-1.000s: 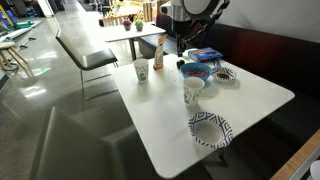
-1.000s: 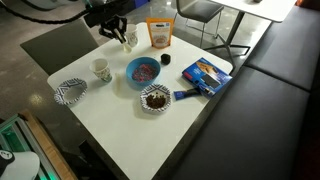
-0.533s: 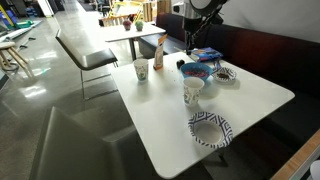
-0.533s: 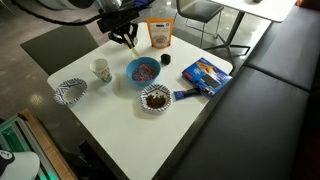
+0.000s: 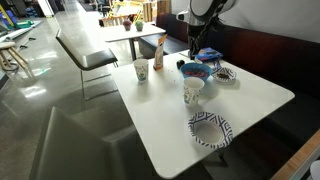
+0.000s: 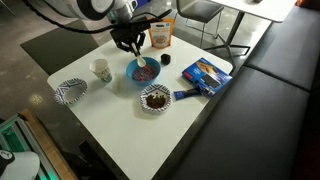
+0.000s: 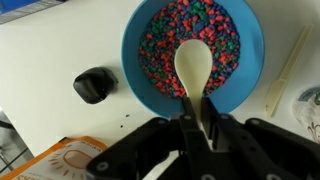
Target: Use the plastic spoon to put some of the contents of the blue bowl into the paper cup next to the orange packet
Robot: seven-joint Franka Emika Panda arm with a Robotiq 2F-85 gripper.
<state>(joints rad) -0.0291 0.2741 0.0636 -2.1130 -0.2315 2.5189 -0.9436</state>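
Observation:
My gripper goes down next until the scoop rests on the coloured bits, then releases the spoon's handle. The blue bowl (image 6: 143, 72) lies just below my gripper.
The blue bowl (image 7: 195, 50) holds small pink, blue and dark coloured bits. My gripper (image 7: 196, 112) is right above its near rim, shut on the handle of the pale plastic spoon (image 7: 193, 65), whose empty scoop lies over the bits. In both exterior views the gripper (image 6: 138, 47) (image 5: 194, 52) hangs over the bowl (image 6: 143, 72) (image 5: 197, 69). The paper cup (image 5: 141, 71) stands beside the orange packet (image 5: 158, 54) (image 6: 160, 33); in an exterior view my arm hides the cup.
A second white cup (image 6: 101, 70) (image 5: 193, 91), a patterned paper plate (image 6: 72, 91) (image 5: 210, 129), a plate of brown bits (image 6: 155, 98), a flat blue packet (image 6: 205, 73) and a small black object (image 7: 95, 86) are on the white table (image 6: 120, 125).
My gripper has moved with the spoon from near the blue bowl to above it and come down a little.

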